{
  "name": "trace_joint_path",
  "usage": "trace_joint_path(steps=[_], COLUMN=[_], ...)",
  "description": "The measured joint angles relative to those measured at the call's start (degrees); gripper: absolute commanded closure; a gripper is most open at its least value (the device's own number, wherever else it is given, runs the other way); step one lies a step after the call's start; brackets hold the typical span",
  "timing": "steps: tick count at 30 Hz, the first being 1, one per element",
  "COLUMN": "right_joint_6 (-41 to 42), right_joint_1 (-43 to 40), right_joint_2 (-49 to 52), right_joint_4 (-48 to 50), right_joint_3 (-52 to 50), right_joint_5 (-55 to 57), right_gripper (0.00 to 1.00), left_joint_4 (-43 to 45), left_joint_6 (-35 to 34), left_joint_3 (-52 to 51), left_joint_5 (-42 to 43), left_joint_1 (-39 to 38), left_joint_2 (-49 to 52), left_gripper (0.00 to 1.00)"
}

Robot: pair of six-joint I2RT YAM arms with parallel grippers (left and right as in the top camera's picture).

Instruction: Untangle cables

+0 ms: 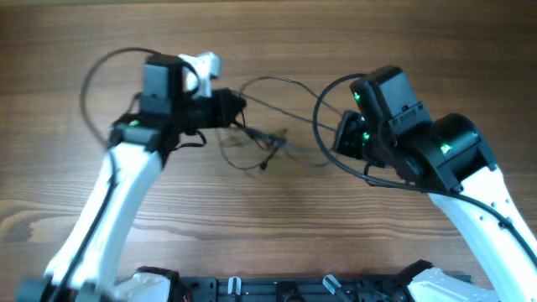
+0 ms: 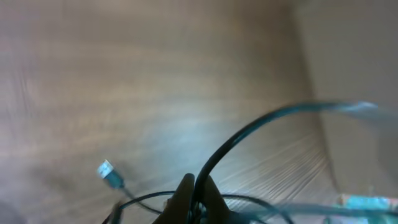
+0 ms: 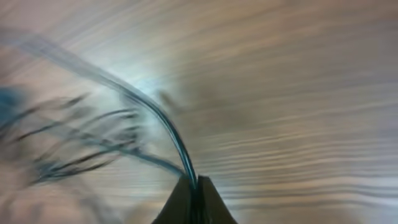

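Observation:
The robot's right gripper will next pull to the right in the overhead view, over bare tabletop, and then release, because its piece of cable still curves into the loose tangle.
The cables (image 1: 267, 138) are thin black wires in a loose tangle at the table's middle, between my two grippers. My left gripper (image 1: 235, 107) is shut on one strand at the tangle's left end; in the left wrist view the strand (image 2: 249, 134) arches up from the closed fingers (image 2: 196, 190), and a small plug end (image 2: 109, 172) hangs at the left. My right gripper (image 1: 342, 134) is shut on another strand at the right end; in the right wrist view that strand (image 3: 163, 121) runs from the closed fingers (image 3: 194, 185) to the blurred tangle (image 3: 81, 140).
The wooden table (image 1: 277, 226) lies under both arms. A thicker black arm cable (image 1: 91, 80) loops out to the far left of the left arm. A black rail (image 1: 285, 289) runs along the near edge.

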Motion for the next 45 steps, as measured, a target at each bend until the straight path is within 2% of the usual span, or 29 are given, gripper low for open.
trace_joint_path(steps=[8,12,14,17,19,21,23,25,26,29,30,34,38,42,45], right_joint_6=[1.84,-7.56,-13.22,-15.56,-13.38,-12.92,-15.23,-20.72,-22.93,-31.1,-32.79,-34.77,-33.31,-25.51,-16.11], right_joint_1=[-13.97,-17.38,-17.51,-18.91,-24.74,-30.01,-35.19,-36.87,-36.76,-34.32,-33.09,-26.32,-13.7,-3.65,3.1], right_joint_2=[1.07,4.31,4.94,4.96,4.98,4.98,4.98,4.98,4.98,4.98,4.98,4.98,4.98,6.56,10.91], right_joint_4=[-5.49,1.81,4.24,2.56,-0.2,-0.42,1.01,3.61,4.61,6.99,7.69,10.49,16.76,24.13,30.23], right_joint_3=[-1.07,-1.33,-1.4,-1.4,-1.4,-1.4,-1.42,-1.42,-1.42,-1.42,-1.44,-1.44,-1.44,-1.44,-1.44], right_joint_5=[11.45,5.46,0.0,-3.5,-2.1,-2.1,-4.83,-11.1,-14.27,-28.74,-32.37,-41.0,-44.22,-41.27,-38.01], right_gripper=[0.94,0.83,0.82,0.89,0.95,0.95,0.86,0.77,0.71,0.43,0.4,0.35,0.31,0.3,0.31], left_joint_4=[-1.33,-2.82,-3.48,-5.64,-7.72,-8.68,-8.87,-8.87,-8.85,-8.44,-7.37,-3.1,-0.35,0.04,0.07], left_joint_6=[-2.51,-2.69,-2.69,-2.86,-3.45,-3.74,-3.98,-3.98,-3.96,-3.67,-3.02,-3.26,-7.5,-10.36,-12.92], left_joint_3=[2.05,2.08,2.08,2.08,2.08,2.08,2.08,2.08,2.08,2.08,2.05,2.05,2.05,2.05,2.05], left_joint_5=[-4.61,-5.79,-6.12,-8.72,-14.53,-19.43,-22.56,-22.08,-21.35,-16.11,-11.52,-2.93,0.52,1.01,0.33], left_joint_1=[9.33,9.81,9.92,9.9,9.94,10.03,10.16,10.1,9.9,8.72,8.04,7.61,7.61,7.61,7.61], left_joint_2=[-15.37,-18.97,-19.02,-18.27,-17.77,-17.66,-17.66,-17.51,-17.31,-15.65,-14.45,-12.31,-10.29,-9.25,-9.2], left_gripper=[0.96,0.96,0.96,0.96,0.96,0.96,0.96,0.96,0.96,0.96,0.96,0.96,0.96,0.96,0.96])
